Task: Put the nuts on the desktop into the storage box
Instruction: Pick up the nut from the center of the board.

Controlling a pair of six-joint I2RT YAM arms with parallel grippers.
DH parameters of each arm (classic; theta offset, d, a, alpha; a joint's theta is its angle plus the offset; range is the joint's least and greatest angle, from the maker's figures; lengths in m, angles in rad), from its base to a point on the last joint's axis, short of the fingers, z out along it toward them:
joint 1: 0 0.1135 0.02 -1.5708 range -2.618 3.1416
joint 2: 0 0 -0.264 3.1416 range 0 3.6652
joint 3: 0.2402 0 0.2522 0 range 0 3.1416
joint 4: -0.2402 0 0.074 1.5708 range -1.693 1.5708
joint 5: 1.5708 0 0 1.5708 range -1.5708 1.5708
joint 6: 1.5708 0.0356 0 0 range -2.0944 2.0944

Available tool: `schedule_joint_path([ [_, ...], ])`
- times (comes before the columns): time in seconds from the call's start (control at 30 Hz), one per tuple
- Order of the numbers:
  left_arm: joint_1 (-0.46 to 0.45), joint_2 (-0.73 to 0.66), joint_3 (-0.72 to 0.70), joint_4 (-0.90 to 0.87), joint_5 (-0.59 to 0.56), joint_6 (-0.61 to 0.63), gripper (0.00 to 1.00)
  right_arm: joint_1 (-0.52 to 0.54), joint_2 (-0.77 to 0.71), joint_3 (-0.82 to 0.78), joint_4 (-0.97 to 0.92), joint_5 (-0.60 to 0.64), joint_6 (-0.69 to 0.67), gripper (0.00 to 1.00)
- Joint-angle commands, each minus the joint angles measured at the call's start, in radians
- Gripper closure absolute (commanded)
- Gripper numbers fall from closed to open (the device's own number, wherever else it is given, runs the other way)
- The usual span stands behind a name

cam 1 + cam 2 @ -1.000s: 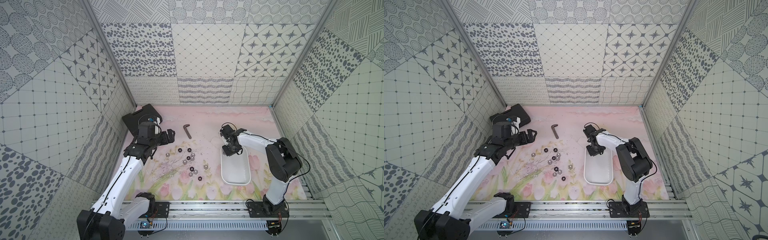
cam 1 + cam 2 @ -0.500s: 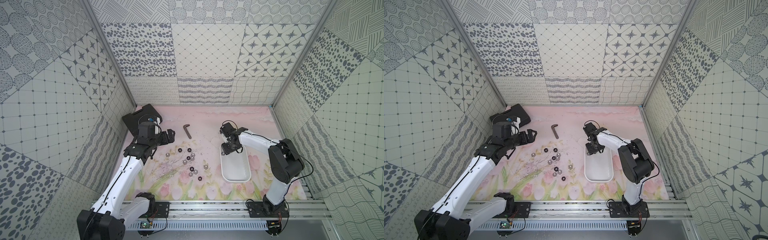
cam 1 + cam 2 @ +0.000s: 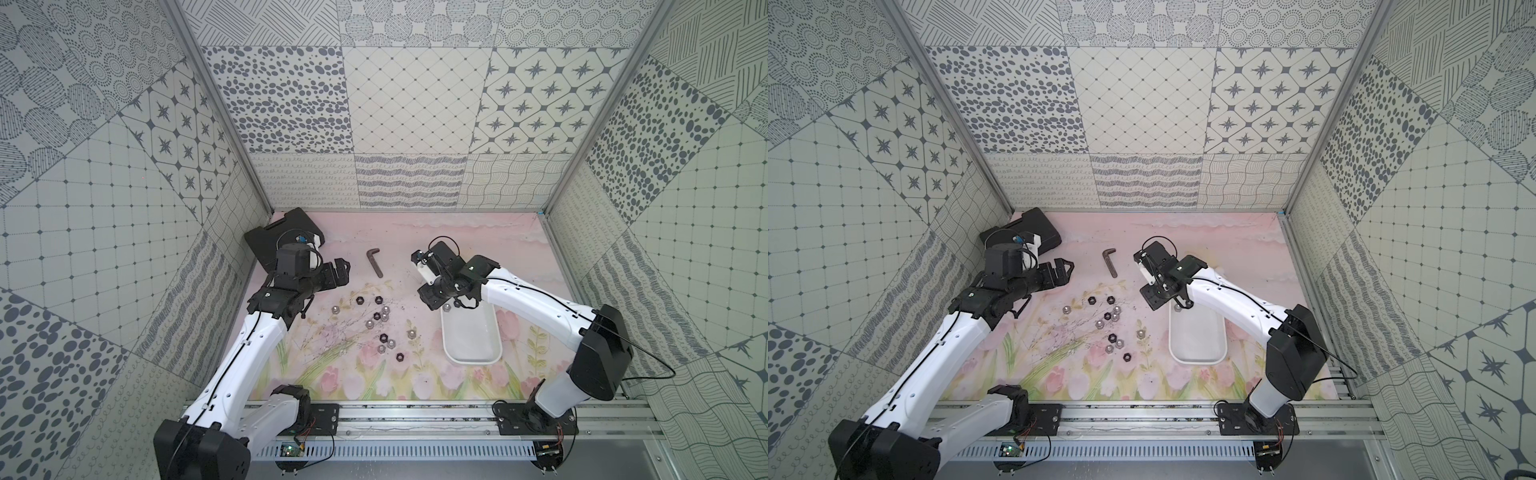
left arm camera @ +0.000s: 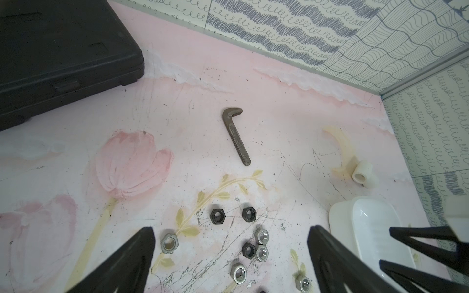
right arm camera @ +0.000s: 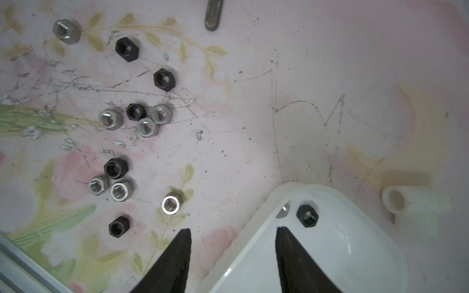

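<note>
The silver nut nearest the box (image 3: 412,334) (image 5: 171,203) stands clear of the others, so I need to move my right gripper back and down from the box's rim onto it next.
Several black and silver nuts (image 3: 376,316) (image 3: 1106,316) lie scattered on the pink tulip-printed desktop (image 3: 478,241), left of the white storage box (image 3: 471,345) (image 3: 1196,345). In the right wrist view a black nut (image 5: 307,215) and a silver nut (image 5: 283,211) rest in the box's far corner (image 5: 355,253). My right gripper (image 5: 232,230) (image 3: 436,299) hangs open and holds nothing, straddling the box's far left rim. My left gripper (image 4: 229,229) (image 3: 341,272) is open and holds nothing, above the desktop, with the nuts (image 4: 261,251) just ahead of it.
A black tool case (image 3: 286,237) (image 4: 50,50) lies at the far left corner. A brown L-shaped toothed tool (image 3: 375,262) (image 4: 236,137) lies beyond the nuts. A short white piece of pipe lies just past the box's far end.
My right gripper has gone from shut to open over the box's far end and has shifted a little to the left. The left arm has not moved.
</note>
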State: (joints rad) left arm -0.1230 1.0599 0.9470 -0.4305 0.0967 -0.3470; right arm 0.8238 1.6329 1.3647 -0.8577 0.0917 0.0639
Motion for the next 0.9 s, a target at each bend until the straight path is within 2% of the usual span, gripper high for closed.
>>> schedule_joint_path([
  [0.0,-0.002,-0.005,0.005,-0.004,0.007,-0.005,0.01,0.044,0.088,0.019,-0.068,-0.031,0.011,0.46],
  [0.4,-0.001,-0.005,0.003,-0.004,0.005,-0.005,0.01,0.142,0.244,0.058,-0.095,-0.087,0.048,0.47],
  [0.87,-0.002,-0.003,0.006,-0.003,0.002,0.0,0.01,0.158,0.336,0.069,-0.087,-0.07,0.047,0.48],
])
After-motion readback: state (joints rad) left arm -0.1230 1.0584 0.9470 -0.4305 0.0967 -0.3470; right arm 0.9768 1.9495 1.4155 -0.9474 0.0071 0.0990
